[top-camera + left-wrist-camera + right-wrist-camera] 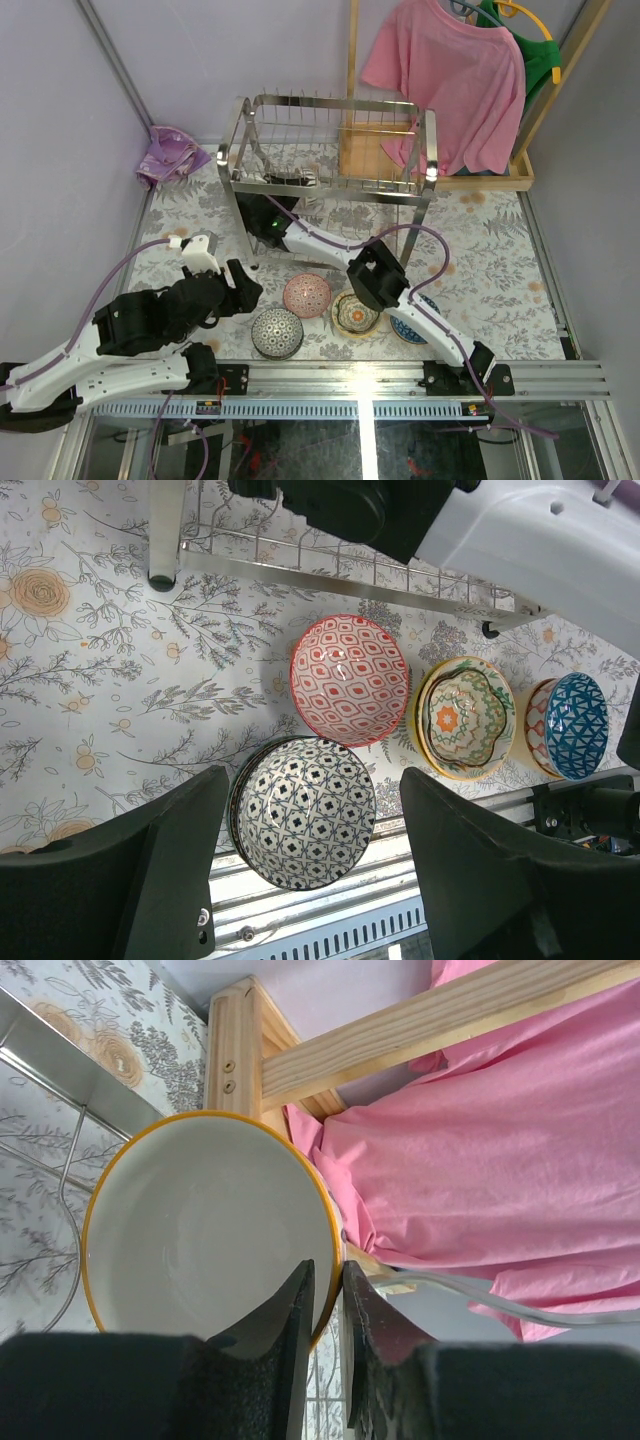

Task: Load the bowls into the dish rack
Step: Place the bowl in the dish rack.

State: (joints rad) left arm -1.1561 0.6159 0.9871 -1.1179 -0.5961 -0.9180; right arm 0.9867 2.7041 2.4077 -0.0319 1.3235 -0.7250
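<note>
The bowl should go across to the right in the top view with my right gripper, which should release it on the wires of the lower shelf's empty end (pixel 372 213).
The steel dish rack (pixel 330 150) stands at the back middle of the table. My right arm (pixel 320 240) reaches in under it. In the right wrist view my right gripper (pixel 327 1272) is shut on the rim of a white bowl with a yellow edge (pixel 200 1230), beside a rack bar (pixel 60 1070). Near the front lie a black-and-white bowl (pixel 305 815), a red bowl (pixel 350 680), a yellow-green bowl (pixel 465 718) and a blue bowl (pixel 578 725). My left gripper (pixel 312 780) hangs open above the black-and-white bowl (pixel 276 333), not touching it.
A wooden clothes stand with a pink shirt (pixel 450 80) rises behind the rack on the right. A purple bag (pixel 170 155) lies at the back left corner. Walls close both sides, and a metal rail (pixel 400 380) runs along the near edge.
</note>
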